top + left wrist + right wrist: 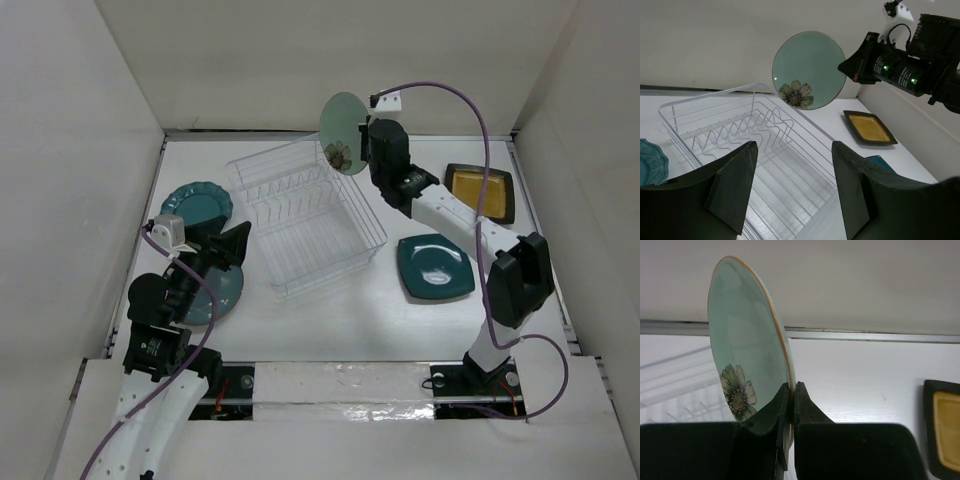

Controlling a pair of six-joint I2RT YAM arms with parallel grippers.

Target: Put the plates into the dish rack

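The rack's empty end wires are below the right gripper and to the left in the top view, so the robot will shift that way, lower the plate and then release it.
My right gripper (366,145) is shut on the rim of the pale green floral plate (345,133), holding it upright in the air above the far end of the clear dish rack (305,215). The plate shows edge-on in the right wrist view (747,365) and face-on in the left wrist view (808,70). My left gripper (232,243) is open and empty at the rack's left side, over the round teal-blue plate (215,292). The scalloped teal plate (197,203) lies at far left. The square mustard plate (479,190) and the dark teal squarish plate (435,266) lie on the right.
White walls enclose the table on three sides. The rack (755,150) holds nothing and sits at a slant mid-table. A purple cable (470,105) loops over the right arm.
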